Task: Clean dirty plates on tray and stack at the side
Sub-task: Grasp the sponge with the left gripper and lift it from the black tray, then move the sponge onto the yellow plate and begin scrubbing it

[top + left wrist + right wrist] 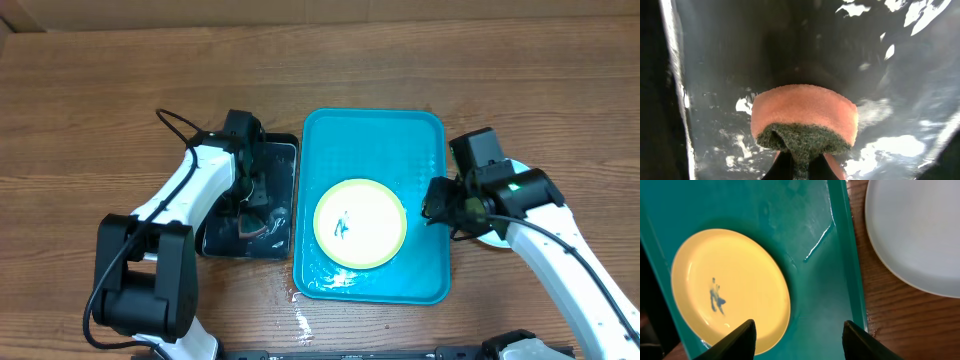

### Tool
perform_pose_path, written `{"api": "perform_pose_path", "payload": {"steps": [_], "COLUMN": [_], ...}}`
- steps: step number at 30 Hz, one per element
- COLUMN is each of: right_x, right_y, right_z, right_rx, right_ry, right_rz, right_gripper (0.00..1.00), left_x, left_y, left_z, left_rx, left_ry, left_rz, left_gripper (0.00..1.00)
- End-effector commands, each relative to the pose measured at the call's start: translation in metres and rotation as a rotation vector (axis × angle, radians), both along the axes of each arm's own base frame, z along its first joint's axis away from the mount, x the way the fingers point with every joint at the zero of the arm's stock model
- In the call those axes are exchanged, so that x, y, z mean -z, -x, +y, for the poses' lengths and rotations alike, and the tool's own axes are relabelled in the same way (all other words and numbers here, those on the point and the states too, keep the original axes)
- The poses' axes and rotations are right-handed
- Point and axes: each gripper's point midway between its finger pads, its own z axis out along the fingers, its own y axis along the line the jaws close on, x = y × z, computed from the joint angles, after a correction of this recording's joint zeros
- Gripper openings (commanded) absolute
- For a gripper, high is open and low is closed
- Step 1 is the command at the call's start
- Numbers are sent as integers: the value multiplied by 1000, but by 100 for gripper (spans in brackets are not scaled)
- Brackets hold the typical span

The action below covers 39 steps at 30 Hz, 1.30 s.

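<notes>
The blue smear is clear of the plate's rim beside my right gripper, so I will move this gripper down toward the left in the overhead view onto that rim and close it.
A yellow-green-rimmed plate (360,224) with a small blue smear lies in the turquoise tray (372,135); it also shows in the right wrist view (730,290) on the tray (815,280). My right gripper (432,205) is open and empty over the tray's right edge (799,330), just right of the plate. A white plate (917,230) rests on the table right of the tray, mostly hidden under my right arm in the overhead view. My left gripper (248,195) is shut on an orange sponge with a green scouring face (805,122) over the black tray (282,150).
The black tray (730,60) holds water and shines wet. Water is spilled on the wood at the turquoise tray's front left corner (298,312). A black cable (172,125) loops behind the left arm.
</notes>
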Motion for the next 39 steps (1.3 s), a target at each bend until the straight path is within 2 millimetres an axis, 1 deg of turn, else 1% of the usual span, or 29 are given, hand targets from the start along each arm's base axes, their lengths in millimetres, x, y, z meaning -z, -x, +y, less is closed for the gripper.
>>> {"api": "perform_pose_path", "payload": {"steps": [1,3,6,9,12,14,16,19,21,23,24,26,28,29,31,33,35,38,39], "right_x": [21,27,31,40,56,70,82,95,101,105,109,115,119,121,122,123,123,123,123], "right_y": [1,0,-2,-4,-4,-2,1,3,2,1,1,2,4,4,2,1,1,1,1], "right_z": [2,9,26,27,34,35,36,36,36,37,39,42,44,43,40,37,36,36,36], "right_rx": [-49,-96,-212,-216,-225,-232,-229,-228,-228,-232,-237,-238,-231,-218,-210,-180,-179,-179,-179], "right_ry": [12,-15,-87,-83,-112,-109,-117,-116,-113,-113,-114,-115,-113,-102,-85,-68,-66,-66,-66], "right_rz": [51,64,64,81,105,127,153,169,173,170,166,164,168,169,163,165,165,166,166], "right_gripper": [57,58,61,62,61,61,59,55,53,47,42,38,26,16,8,4,4,4,4], "left_x": [3,-7,-35,-66,-97,-113,-124,-130,-131,-131,-131,-132,-132,-132,-133,-132,-130,-117,-112], "left_y": [2,-1,-13,-27,-39,-45,-49,-51,-50,-49,-49,-49,-50,-50,-49,-47,-43,-36,-34], "left_z": [2,2,-1,-9,-24,-31,-38,-43,-46,-52,-57,-64,-68,-71,-78,-95,-114,-147,-154], "left_rx": [7,7,7,11,26,40,56,68,73,79,84,94,104,108,117,146,169,203,209], "left_ry": [-25,-26,-23,8,61,73,78,82,93,121,141,164,167,169,182,226,268,302,305], "left_rz": [19,23,8,-24,-66,-96,-120,-133,-132,-128,-127,-131,-138,-142,-144,-143,-142,-144,-143], "left_gripper": [4,4,4,4,4,4,4,4,4,4,4,4,4,4,4,4,4,4,4]}}
